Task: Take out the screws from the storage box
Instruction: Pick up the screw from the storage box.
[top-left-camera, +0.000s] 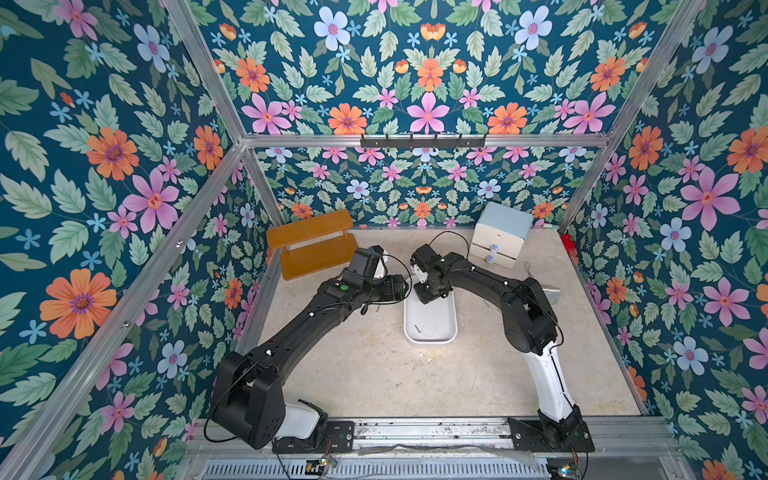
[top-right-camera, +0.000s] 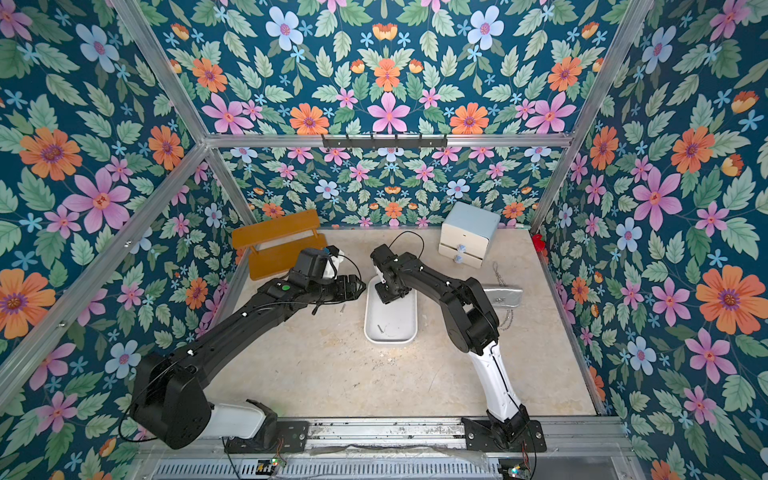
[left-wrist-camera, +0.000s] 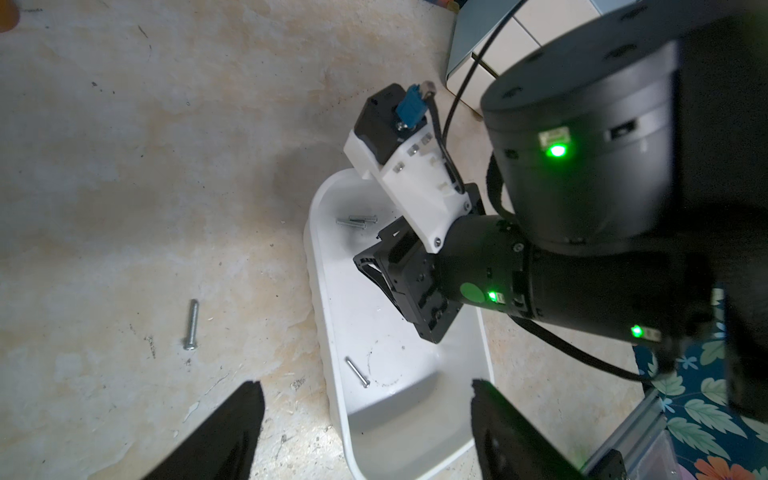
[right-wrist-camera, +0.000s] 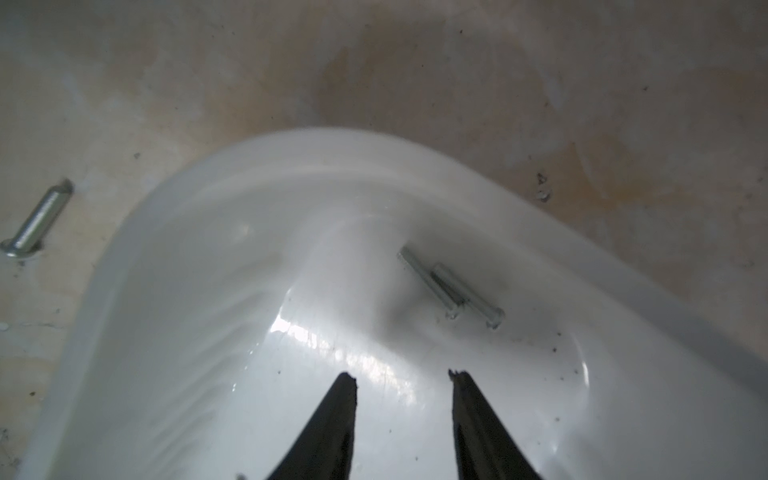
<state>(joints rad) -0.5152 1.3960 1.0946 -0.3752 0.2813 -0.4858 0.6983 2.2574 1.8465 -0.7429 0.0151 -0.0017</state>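
Observation:
The screw pair (right-wrist-camera: 449, 288) is outward of my right gripper and below its fingers, so the gripper needs to move gently outward and down until its narrow gap is around one screw.
The white storage box (top-left-camera: 430, 332) lies mid-table in both top views, and its rim (top-right-camera: 390, 338) is bare. Two screws (right-wrist-camera: 453, 291) lie side by side at its far end; they also show in the left wrist view (left-wrist-camera: 357, 221). A third screw (left-wrist-camera: 358, 372) lies on the box floor nearer the front. One more screw (left-wrist-camera: 191, 325) rests on the table to the left of the box. My right gripper (right-wrist-camera: 403, 376) hangs inside the box, open by a narrow gap and holding nothing, just short of the pair. My left gripper (left-wrist-camera: 365, 386) hovers wide open over the box's left rim.
An orange wooden shelf (top-left-camera: 311, 245) stands at the back left. A white two-drawer cabinet (top-left-camera: 500, 237) stands at the back right. A silvery pouch (top-right-camera: 500, 295) and a link chain (top-right-camera: 498, 268) lie to the right of the box, behind my right arm.

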